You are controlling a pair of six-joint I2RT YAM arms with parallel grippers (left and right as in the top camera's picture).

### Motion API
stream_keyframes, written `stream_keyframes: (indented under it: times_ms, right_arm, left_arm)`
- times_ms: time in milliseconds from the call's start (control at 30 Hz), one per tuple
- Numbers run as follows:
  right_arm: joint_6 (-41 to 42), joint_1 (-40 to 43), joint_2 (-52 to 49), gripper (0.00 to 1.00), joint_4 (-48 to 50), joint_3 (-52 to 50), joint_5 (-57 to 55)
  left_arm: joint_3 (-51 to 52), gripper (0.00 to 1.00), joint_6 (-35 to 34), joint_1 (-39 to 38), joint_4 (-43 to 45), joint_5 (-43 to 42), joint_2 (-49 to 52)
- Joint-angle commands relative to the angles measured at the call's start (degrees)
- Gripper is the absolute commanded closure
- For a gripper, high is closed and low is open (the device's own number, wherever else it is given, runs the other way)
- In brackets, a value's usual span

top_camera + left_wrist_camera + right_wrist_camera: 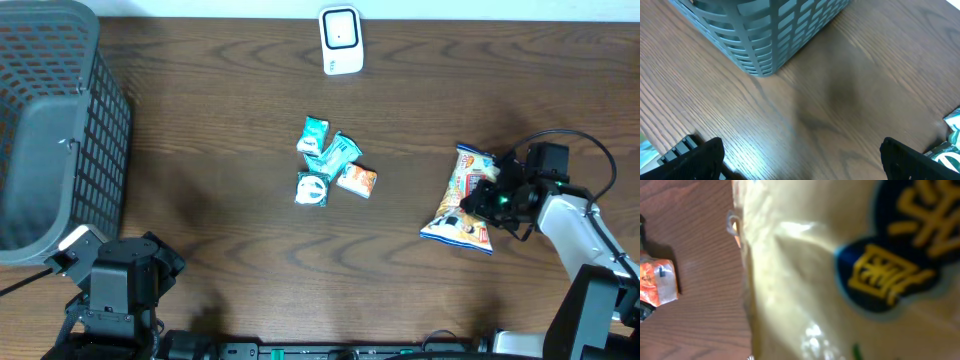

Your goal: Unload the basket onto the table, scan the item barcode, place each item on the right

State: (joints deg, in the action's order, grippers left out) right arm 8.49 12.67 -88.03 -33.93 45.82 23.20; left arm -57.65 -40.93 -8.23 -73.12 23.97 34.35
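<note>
The right gripper swings toward the orange packet next, turns the bag [462, 200] over onto the bare wood beside it, and releases the bag's edge, since that patch is empty.
A yellow snack bag [462, 200] with orange and blue print is held up above the right side of the wooden table. My right gripper [488, 197] is shut on the bag's right edge. In the right wrist view the bag [840, 280] fills most of the picture, blurred, and it hides the fingers. A white barcode scanner [341, 40] stands at the far middle edge of the table. My left gripper [125, 255] rests at the near left, and in the left wrist view it [802, 170] stands wide open over bare wood, holding nothing.
A grey mesh basket [60, 130] takes up the far left corner; its near corner [770, 35] is just ahead of the left gripper. Several small packets [330, 160] lie in a cluster mid-table, among them an orange one [657, 282]. A black cable loops behind the right arm.
</note>
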Motion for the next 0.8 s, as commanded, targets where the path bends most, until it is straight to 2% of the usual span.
stream_keyframes:
  times_ms: [0, 133, 333, 600, 767]
  right_arm:
    - [-0.4, -2.8, 0.5, 0.99, -2.5, 5.5, -4.7]
    - [-0.4, -9.8, 0.5, 0.99, -5.7, 9.4, -18.3]
    - [2.0, -24.9, 0.4, 0.99, -6.0, 9.9, -42.4]
    - [5.2, -37.2, -0.7, 0.99, -6.3, 9.5, -56.8]
    - [5.2, -38.9, -3.4, 0.99, -6.1, 9.5, -61.2]
  left_arm:
    - [0.0, 0.02, -0.8, 0.4, -0.2, 0.9, -0.1]
    - [0.0, 0.02, -0.7, 0.4, -0.2, 0.9, -0.1]
    - [0.0, 0.02, -0.8, 0.4, -0.2, 0.9, -0.1]
    - [0.0, 0.02, -0.8, 0.4, -0.2, 0.9, -0.1]
    - [0.0, 0.02, -0.8, 0.4, -0.2, 0.9, -0.1]
